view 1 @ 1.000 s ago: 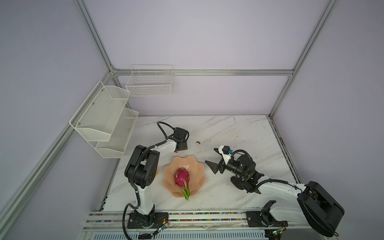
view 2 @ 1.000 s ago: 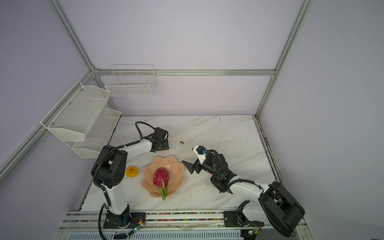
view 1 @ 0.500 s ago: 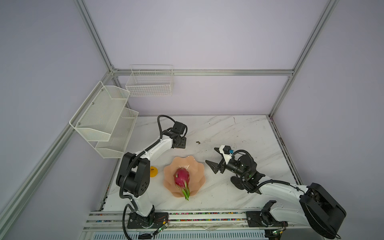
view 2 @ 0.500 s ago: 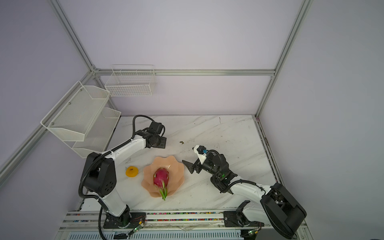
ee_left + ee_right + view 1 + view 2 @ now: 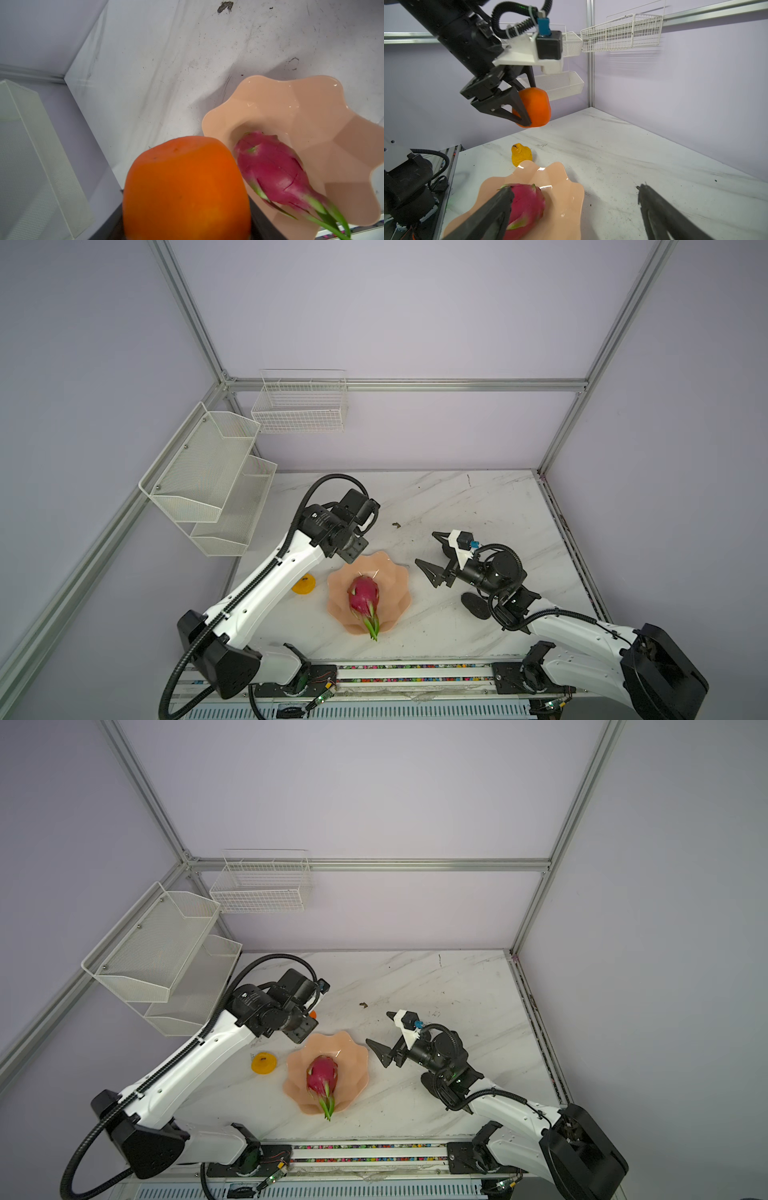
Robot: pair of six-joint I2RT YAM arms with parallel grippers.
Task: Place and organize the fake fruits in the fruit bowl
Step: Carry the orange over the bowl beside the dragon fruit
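I will next bring the orange down with my left gripper to the bowl's bare side by the yellow pear [image 5: 304, 585], beside the dragon fruit, and release it.
My left gripper [image 5: 533, 116] is shut on the round orange [image 5: 536, 107] and holds it in the air just behind the fruit bowl's far left rim. The orange [image 5: 187, 187] fills the lower middle of the left wrist view. The peach-pink scalloped fruit bowl [image 5: 390, 576] [image 5: 353, 1060] holds the magenta dragon fruit [image 5: 363, 597] [image 5: 321, 1077], green tip toward the front. The yellow pear [image 5: 304, 585] [image 5: 263, 1063] lies on the table left of the bowl. A black oval fruit [image 5: 475, 605] lies under my right arm. My right gripper [image 5: 425, 548] [image 5: 575, 189] stands open, right of the bowl.
White mesh shelves [image 5: 208, 472] hang on the left wall and a wire basket [image 5: 299, 406] on the back wall. A small dark scrap [image 5: 395, 525] lies on the marble behind the bowl. The arm rail [image 5: 415, 672] runs along the front edge.
My left arm has stretched out and risen, lifting the orange off the table behind the bowl. The right arm has shifted a little to the right, and the fruits on the table have not moved.
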